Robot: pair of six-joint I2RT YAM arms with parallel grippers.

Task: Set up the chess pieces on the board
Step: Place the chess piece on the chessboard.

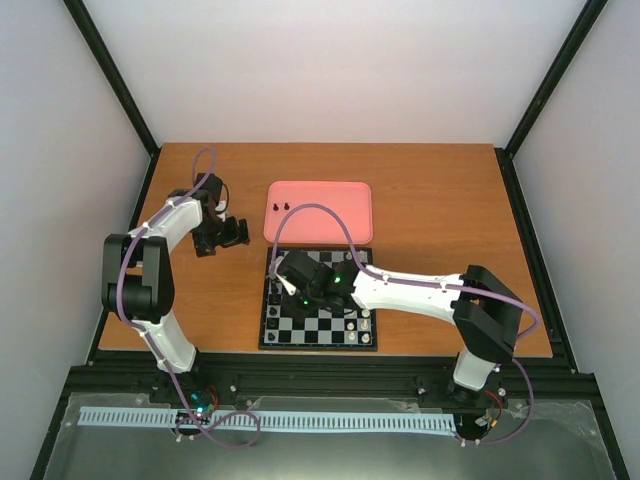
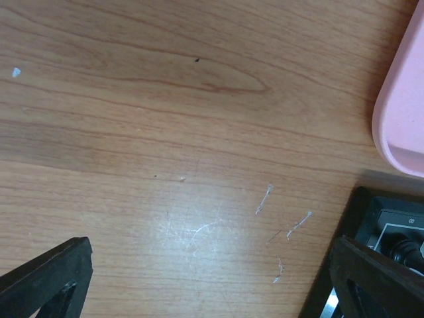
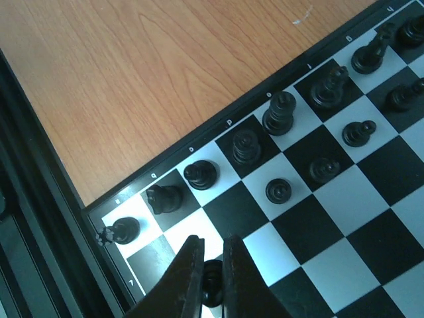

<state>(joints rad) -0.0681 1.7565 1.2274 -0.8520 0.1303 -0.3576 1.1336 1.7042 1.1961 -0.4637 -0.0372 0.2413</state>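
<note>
The right gripper shifts over the empty dark square (image 3: 235,211) beside the last pawn, in front of the back row, next, then lowers and releases, continuing the row.
The board (image 1: 335,335) lies on the table in front of the arms. In the right wrist view, a back row of taller black chess pieces (image 3: 246,146) runs along the board's (image 3: 371,199) edge. Several black pawns (image 3: 278,191) stand in the row beside them. My right gripper (image 3: 213,242) is shut on a black pawn (image 3: 212,281), low over a pale square near the board's corner. Two black pieces (image 1: 280,205) sit on the pink tray. My left gripper (image 2: 212,285) is open and empty over bare wood left of the board; it also shows in the top view (image 1: 232,232).
The pink tray (image 1: 330,225) lies just behind the board; its corner shows in the left wrist view (image 2: 404,119). White pieces (image 1: 365,320) stand along the board's right side. A black frame borders the table's near edge (image 3: 26,199).
</note>
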